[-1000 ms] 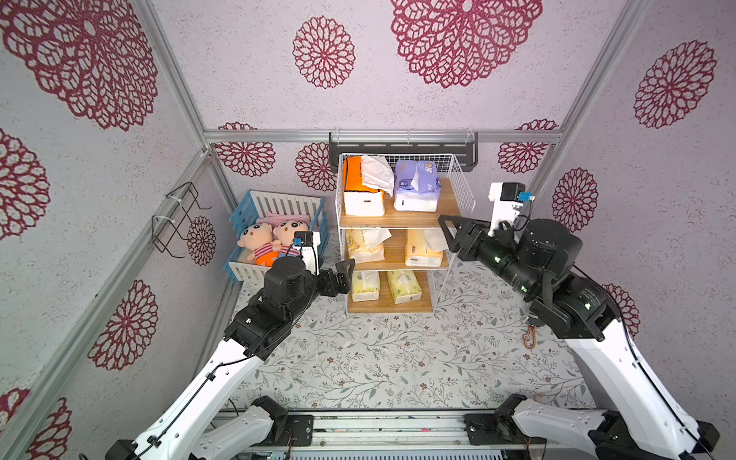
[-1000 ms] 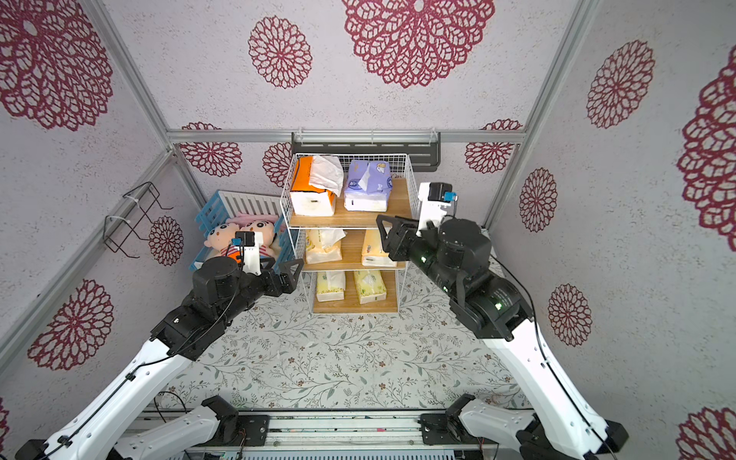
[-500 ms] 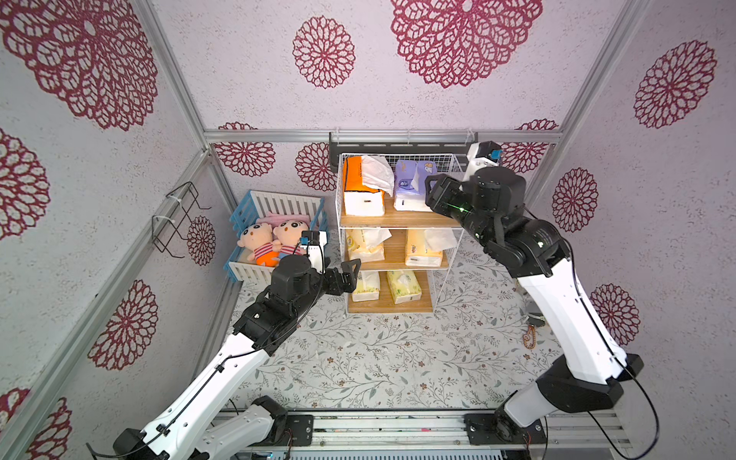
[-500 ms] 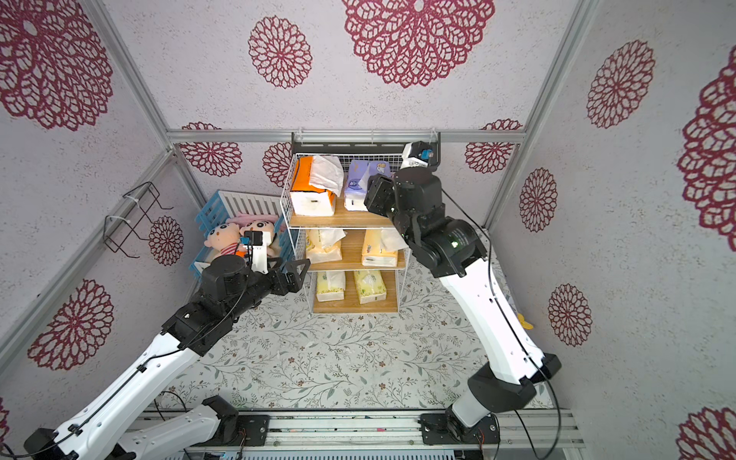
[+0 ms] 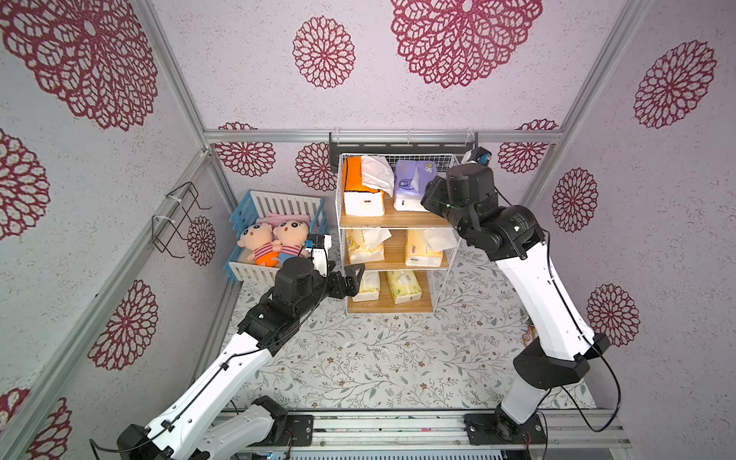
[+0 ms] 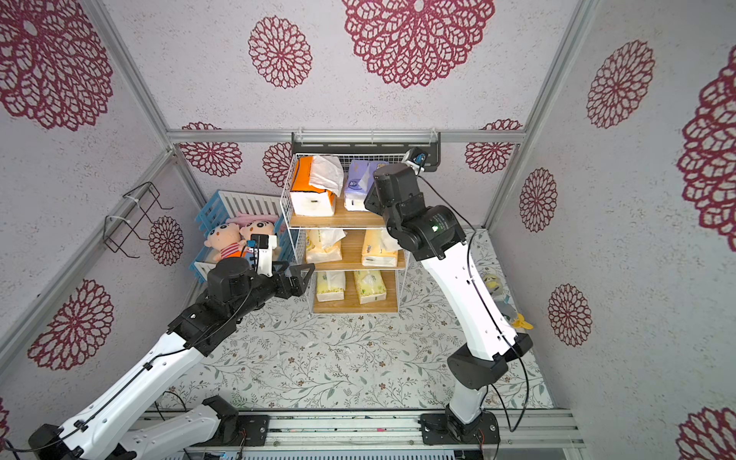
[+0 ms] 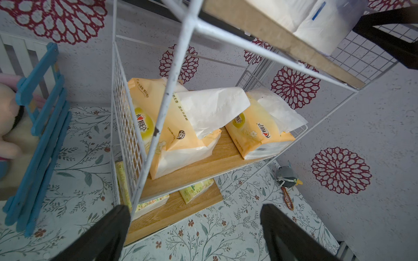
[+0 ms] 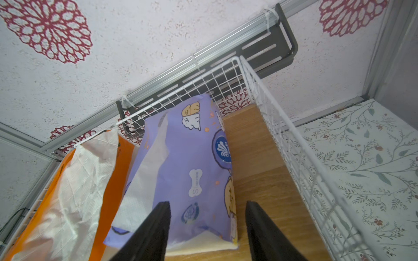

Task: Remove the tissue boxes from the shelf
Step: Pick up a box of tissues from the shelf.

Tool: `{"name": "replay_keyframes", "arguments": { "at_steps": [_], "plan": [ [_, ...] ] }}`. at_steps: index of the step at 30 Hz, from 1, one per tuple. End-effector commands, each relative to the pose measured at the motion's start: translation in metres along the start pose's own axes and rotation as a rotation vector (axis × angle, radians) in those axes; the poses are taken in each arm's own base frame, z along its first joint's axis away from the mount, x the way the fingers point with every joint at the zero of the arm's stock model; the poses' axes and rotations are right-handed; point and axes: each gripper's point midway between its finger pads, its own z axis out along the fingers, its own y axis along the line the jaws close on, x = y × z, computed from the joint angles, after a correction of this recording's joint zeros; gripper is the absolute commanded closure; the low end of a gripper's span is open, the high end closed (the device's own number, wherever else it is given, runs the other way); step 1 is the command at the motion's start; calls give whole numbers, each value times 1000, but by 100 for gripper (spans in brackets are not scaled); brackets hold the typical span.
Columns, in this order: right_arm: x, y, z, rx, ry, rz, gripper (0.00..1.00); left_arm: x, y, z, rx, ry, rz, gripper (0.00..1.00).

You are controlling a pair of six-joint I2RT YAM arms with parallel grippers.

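Next, my right gripper shifts toward the orange box and closes on the pack's near corner point(image 5: 421, 203) point(image 8: 227, 224). Bare board beside the lavender pack leaves space for a finger.
The shelf point(image 5: 398, 220) point(image 6: 338, 218) holds several tissue boxes. An orange one point(image 5: 358, 183) point(image 8: 115, 180) and a lavender one point(image 5: 410, 179) point(image 8: 192, 158) stand on the top tier. Two pale yellow ones point(image 5: 364, 247) point(image 5: 422, 249) point(image 7: 162, 126) lie on the middle board, and two yellow-green ones point(image 5: 368, 284) point(image 5: 404, 286) on the bottom. My right gripper point(image 5: 428, 195) point(image 8: 207, 203) is open at the lavender pack's near end: one finger over the pack, the other over bare board. My left gripper point(image 5: 355, 278) point(image 7: 194, 207) hangs open and empty at the shelf's front left corner.
A blue-and-white crate point(image 5: 278, 203) with two plush dolls point(image 5: 275, 243) stands left of the shelf. A black rack point(image 5: 402, 139) hangs on the back wall and a black wire holder point(image 5: 175, 223) on the left wall. Small toys point(image 6: 502, 302) lie on the floral floor at right.
My right arm has moved sideways over the top tier beside the lavender pack, its jaws widening. The left gripper has edged closer to the shelf's corner.
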Motion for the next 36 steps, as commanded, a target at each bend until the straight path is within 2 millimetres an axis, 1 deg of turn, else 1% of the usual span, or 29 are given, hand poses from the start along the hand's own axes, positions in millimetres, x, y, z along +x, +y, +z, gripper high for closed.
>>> {"name": "replay_keyframes", "arguments": {
  "at_steps": [1, 4, 8, 11, 12, 14, 16, 17, 18, 21, 23, 26, 29, 32, 36],
  "plan": [
    [-5, 12, 6, -27, -33, 21, 40, -1, -7, -2, 34, -17, 21, 3],
    [2, 20, 16, -51, -21, 18, 40, -1, -8, -4, 40, -19, 21, 3],
    [10, 21, 25, -45, -5, 18, 44, -2, -11, -7, 53, -25, 19, 3],
    [10, 19, 26, -35, -12, 11, 53, -3, -11, -9, 57, -29, 15, 3],
    [8, 20, 25, -39, -16, 5, 58, -4, -11, -10, 57, -31, 16, 3],
    [5, 20, 21, -43, -27, -8, 70, -4, -12, -12, 58, -34, 13, 3],
    [2, 19, 16, -46, -37, -16, 85, -6, -12, -14, 57, -42, 7, 3],
    [2, 19, 15, -51, -37, -21, 89, -6, -12, -14, 58, -44, 4, 3],
    [0, 19, 12, -62, -40, -21, 93, -8, -13, -15, 61, -46, -2, 3],
    [-2, 24, 2, -113, -32, -32, 98, -11, -15, -17, 67, -47, -15, 3],
    [-4, 28, -6, -146, -27, -44, 99, -13, -16, -19, 70, -51, -29, 3],
    [-11, 26, -23, -168, -30, -47, 100, -15, -16, -21, 64, -50, -54, 3],
    [-19, 19, -44, -185, -44, -51, 100, -16, -16, -24, 57, -50, -74, 3],
    [-27, 14, -68, -237, -74, -72, 100, -19, -14, -26, 49, -62, -91, 3],
    [-26, -4, -98, -275, -92, -49, 100, -29, -18, -31, 53, -77, -110, 3]
  ]
}}
